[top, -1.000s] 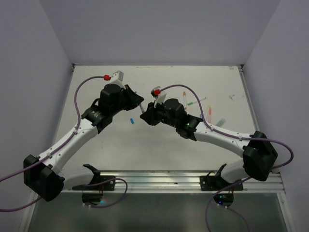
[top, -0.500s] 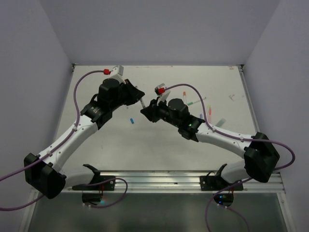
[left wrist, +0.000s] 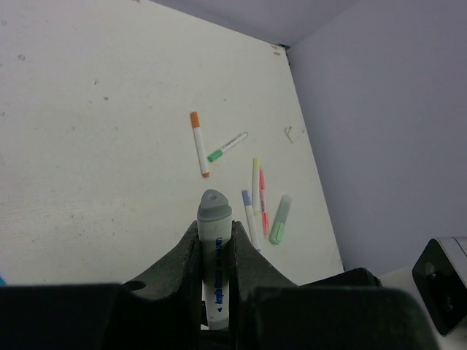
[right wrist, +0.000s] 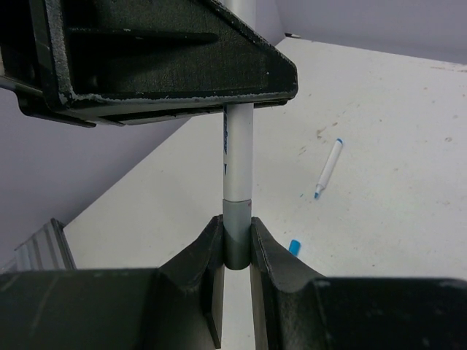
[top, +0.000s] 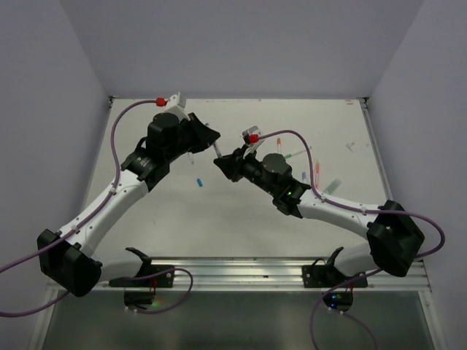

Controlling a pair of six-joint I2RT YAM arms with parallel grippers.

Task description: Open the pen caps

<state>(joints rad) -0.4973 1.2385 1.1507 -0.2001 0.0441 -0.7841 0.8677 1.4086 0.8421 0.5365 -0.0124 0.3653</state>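
Observation:
I should next pull my left gripper up off the grey cap, then lower it and release the pen's body on the bare tabletop [top: 202, 155] beside the uncapped pen.
My left gripper [left wrist: 214, 227] is shut across a white pen barrel [left wrist: 217, 281] whose grey tail end [left wrist: 214, 208] sticks out past the fingers. My right gripper [right wrist: 236, 227] is shut on the grey pen cap [right wrist: 236, 240] at the barrel's [right wrist: 238, 146] other end, still seated on it. In the top view the two grippers [top: 210, 140] [top: 223, 163] meet above the table's middle with the pen [top: 217, 152] between them. A loose blue cap [right wrist: 294, 247] [top: 198, 181] lies on the table.
An uncapped blue-tipped pen [right wrist: 327, 169] lies on the table. To the right lie an orange-capped pen [left wrist: 198, 142], a green-capped pen [left wrist: 228, 146], yellow [left wrist: 256, 179], pink [left wrist: 263, 193] and purple [left wrist: 249, 215] pens and a mint highlighter [left wrist: 280, 219]. Walls stand at both sides.
Both grippers have moved a little toward the far side of the table, keeping the pen held between them. The left wrist has swung further back.

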